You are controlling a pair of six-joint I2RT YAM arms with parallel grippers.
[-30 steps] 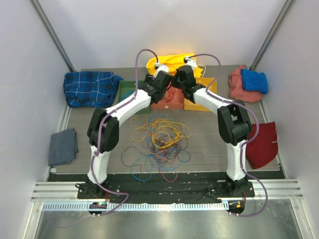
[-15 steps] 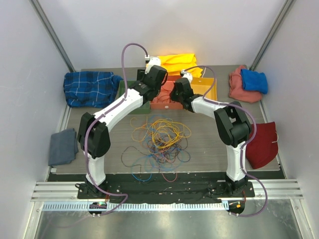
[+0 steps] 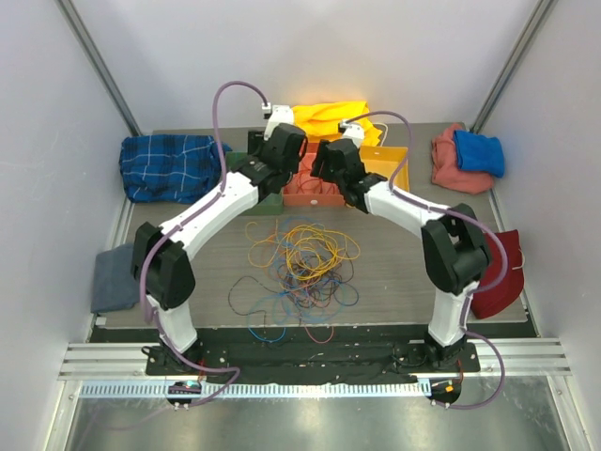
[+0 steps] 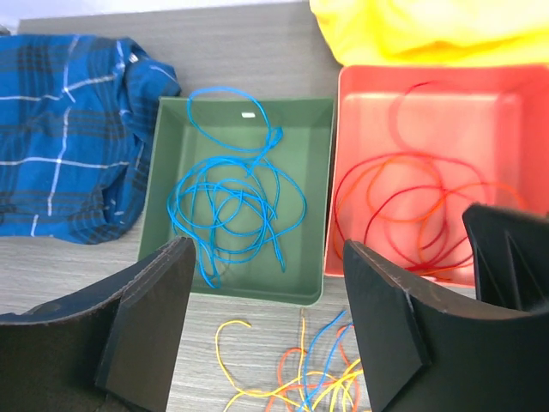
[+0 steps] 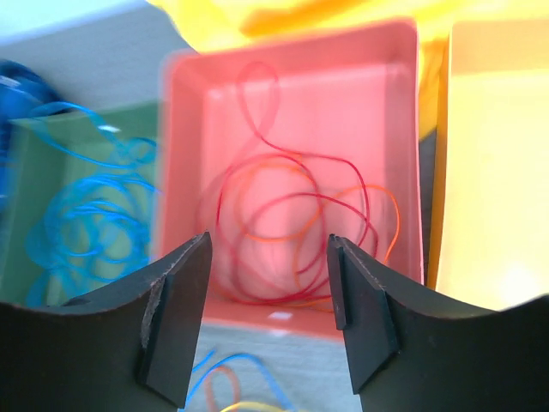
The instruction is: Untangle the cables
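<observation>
The right gripper moves back and down onto the yellow cable's outlying bend next. The bend lies below and back of it, clear of the tangle's crowded parts.
A tangle of orange, yellow, blue, red and purple cables lies on the table between the arms; its far strands show at the bottom of the left wrist view. Blue cables lie in a green bin. Red and orange cables lie in a red bin. My left gripper hangs open and empty over the near edges of both bins. My right gripper is open and empty above the red bin's near wall. From above, the left gripper and right gripper sit close together.
A yellow bin stands right of the red one. Behind the bins lies a yellow cloth. A blue plaid cloth is at the back left, a grey cloth at the left edge, pink and blue cloths back right, a red cloth at the right.
The right gripper has opened above the red bin. The left arm's elbow has swung out to the left and its wrist has drawn back over the bins.
</observation>
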